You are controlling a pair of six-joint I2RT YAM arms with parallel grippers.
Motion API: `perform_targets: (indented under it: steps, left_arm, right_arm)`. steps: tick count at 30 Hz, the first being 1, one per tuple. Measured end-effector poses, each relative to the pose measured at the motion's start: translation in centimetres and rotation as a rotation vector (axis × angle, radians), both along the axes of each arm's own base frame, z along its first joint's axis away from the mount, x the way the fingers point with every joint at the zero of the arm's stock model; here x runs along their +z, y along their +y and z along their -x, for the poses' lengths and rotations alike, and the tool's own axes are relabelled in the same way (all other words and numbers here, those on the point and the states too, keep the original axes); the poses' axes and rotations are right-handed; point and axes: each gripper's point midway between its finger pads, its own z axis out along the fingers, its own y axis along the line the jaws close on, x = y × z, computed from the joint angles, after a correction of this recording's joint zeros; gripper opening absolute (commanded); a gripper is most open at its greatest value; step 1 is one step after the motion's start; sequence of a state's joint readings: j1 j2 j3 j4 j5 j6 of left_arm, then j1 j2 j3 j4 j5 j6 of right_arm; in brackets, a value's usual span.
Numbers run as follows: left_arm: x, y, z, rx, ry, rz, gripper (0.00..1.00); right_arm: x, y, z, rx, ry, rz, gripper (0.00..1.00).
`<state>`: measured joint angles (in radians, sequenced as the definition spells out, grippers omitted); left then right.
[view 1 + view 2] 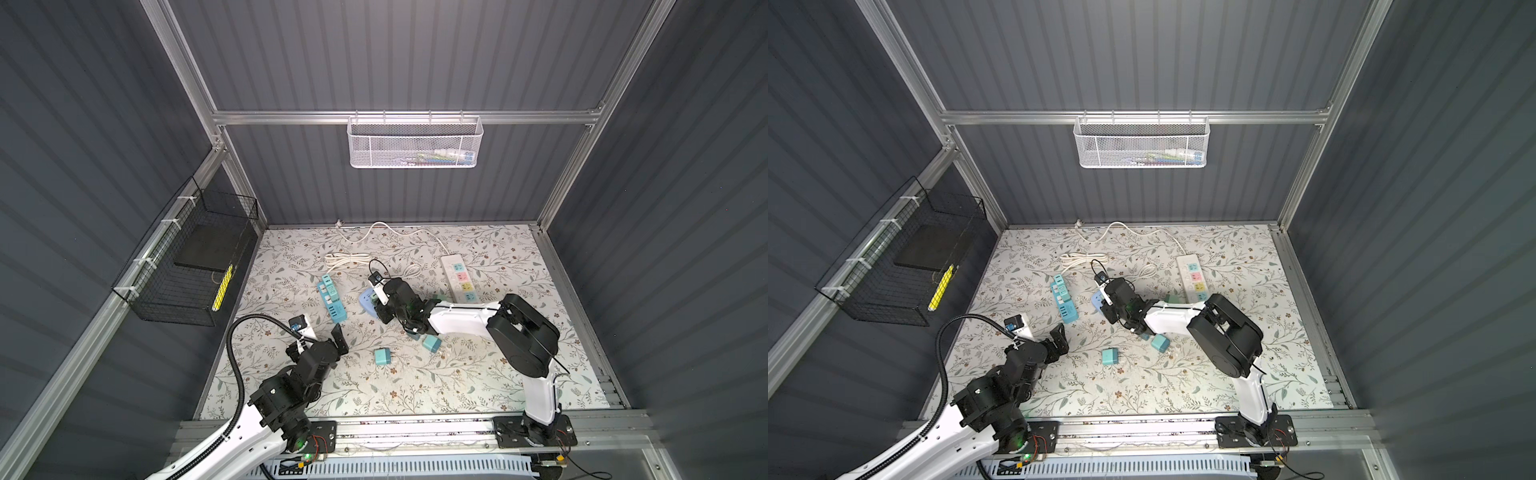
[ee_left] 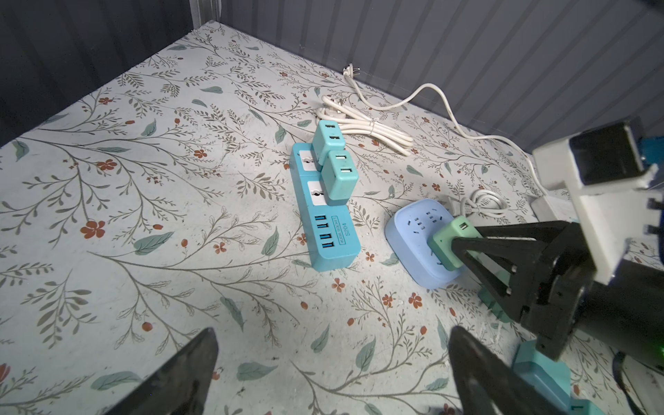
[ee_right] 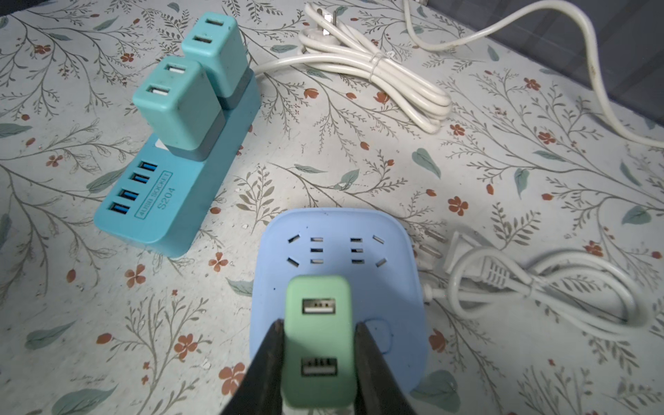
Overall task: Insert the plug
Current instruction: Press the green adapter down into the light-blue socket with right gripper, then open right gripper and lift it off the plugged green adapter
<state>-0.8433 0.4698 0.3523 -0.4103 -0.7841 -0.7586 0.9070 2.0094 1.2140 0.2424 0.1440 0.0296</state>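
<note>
My right gripper should push the plug outward and toward the teal power strip next, then let go of it there, since the plug already stands on the light-blue socket block.
A mint-green plug (image 3: 318, 337) with two USB ports on top is pinched between the black fingers of my right gripper (image 3: 319, 325), which is shut on it. It stands against the near part of a light-blue rounded socket block (image 3: 334, 222). Its prongs are hidden, so I cannot tell how deep it sits. The left wrist view shows the plug (image 2: 449, 240) on the block (image 2: 409, 226) from the side. In a top view the right gripper (image 1: 380, 305) covers the block (image 1: 365, 299). My left gripper (image 2: 332, 334) hangs open over bare table, empty, left of the block (image 1: 316, 345).
A teal power strip (image 1: 334, 309) carrying two teal chargers lies left of the block. A white strip (image 1: 459, 276) with coloured sockets lies at the right rear. Three loose teal chargers (image 1: 381, 356) (image 1: 432, 344) lie near the front. White cords (image 1: 347, 259) coil at the back.
</note>
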Motion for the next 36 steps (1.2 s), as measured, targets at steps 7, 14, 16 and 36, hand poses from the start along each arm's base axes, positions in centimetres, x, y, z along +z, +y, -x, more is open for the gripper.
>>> perform_targets:
  steps: [7,14,16,36]
  left_arm:
    - [0.5,0.3,0.2,0.001,-0.013,0.013,1.00]
    - [1.7,0.7,0.4,0.013,-0.016,0.009,1.00]
    - [2.2,1.0,0.5,0.021,-0.019,0.007,1.00]
    - [4.3,2.6,1.0,0.076,-0.057,0.017,1.00]
  right_arm:
    - [0.1,0.0,-0.1,-0.027,0.008,-0.013,0.21]
    - [0.3,2.7,-2.1,-0.030,-0.001,-0.034,0.21]
    - [0.3,3.4,-2.6,-0.028,-0.006,-0.041,0.21]
    - [-0.7,5.9,-4.2,0.019,0.028,-0.021,0.36]
